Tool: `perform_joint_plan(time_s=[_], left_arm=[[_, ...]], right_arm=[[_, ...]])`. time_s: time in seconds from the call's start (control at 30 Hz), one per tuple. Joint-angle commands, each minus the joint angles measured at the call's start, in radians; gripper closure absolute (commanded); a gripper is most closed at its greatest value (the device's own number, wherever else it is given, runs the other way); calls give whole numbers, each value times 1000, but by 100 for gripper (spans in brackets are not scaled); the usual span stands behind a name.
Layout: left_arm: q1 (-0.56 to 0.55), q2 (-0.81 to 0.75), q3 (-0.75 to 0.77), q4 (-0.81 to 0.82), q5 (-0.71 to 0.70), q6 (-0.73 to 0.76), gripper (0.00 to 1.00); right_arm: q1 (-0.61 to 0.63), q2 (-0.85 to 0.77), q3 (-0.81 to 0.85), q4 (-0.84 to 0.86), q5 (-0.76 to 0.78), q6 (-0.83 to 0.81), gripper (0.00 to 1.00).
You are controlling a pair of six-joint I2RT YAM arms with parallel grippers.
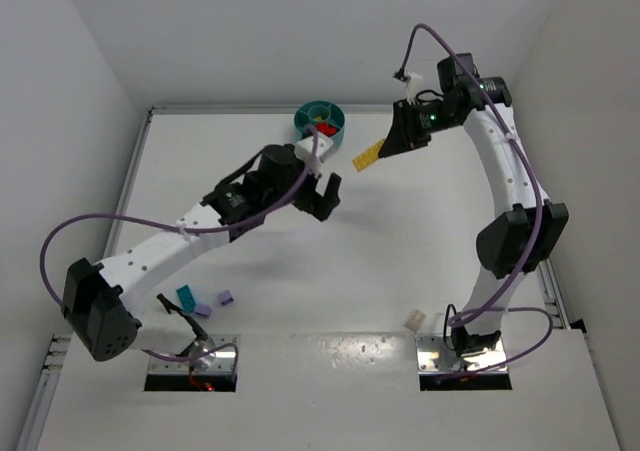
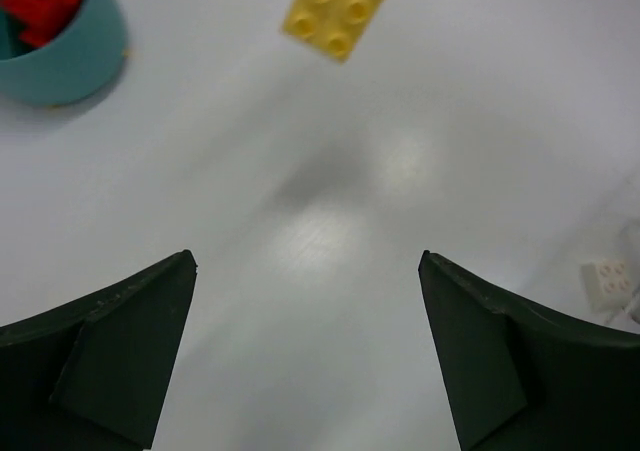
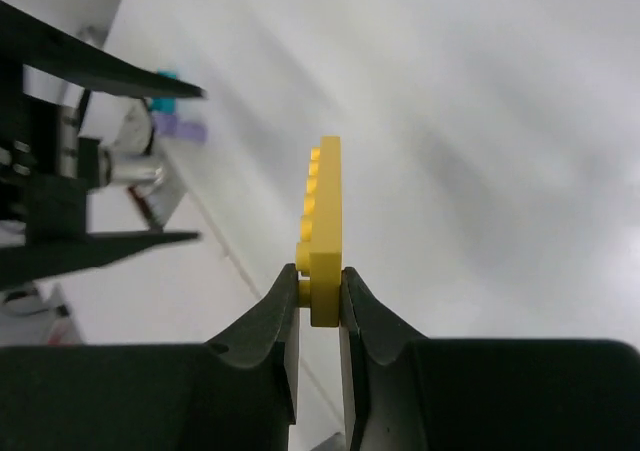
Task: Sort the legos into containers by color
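Red legos lie outside the bowl's middle section. I will next swing my right gripper to the left in the top view, over that section, to let go of the yellow lego point(image 3: 322, 221).
A round teal bowl point(image 1: 321, 121) with inner compartments stands at the far middle of the table, and red legos point(image 1: 325, 129) lie in one of them. My right gripper point(image 1: 388, 150) is just right of the bowl, above the table, shut on one end of a long yellow lego plate point(image 1: 368, 156). In the right wrist view that yellow lego point(image 3: 322, 221) is pinched edge-on between the fingertips of the right gripper point(image 3: 320, 283). My left gripper point(image 1: 322, 197) hangs open and empty in front of the bowl. From the left wrist, the left gripper point(image 2: 308, 263) faces the bowl point(image 2: 70, 66), the red legos point(image 2: 40, 6) and the yellow lego point(image 2: 340, 6).
A teal lego point(image 1: 186, 297) and two pale purple legos point(image 1: 226, 297) point(image 1: 203, 310) lie near the left arm's base. A white brick point(image 1: 414, 320) sits beside the right arm's base. Walls close in the table at the back and on both sides.
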Motion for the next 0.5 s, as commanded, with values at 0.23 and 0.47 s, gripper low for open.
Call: perform_joint_plan(time_s=[0.23, 0.47], left_arm=[[371, -42, 106, -282, -18, -48, 0], [464, -64, 74, -304, 5, -39, 0]], right_arm=[[16, 293, 484, 157, 268, 88, 100], [57, 403, 560, 328, 336, 143, 100]])
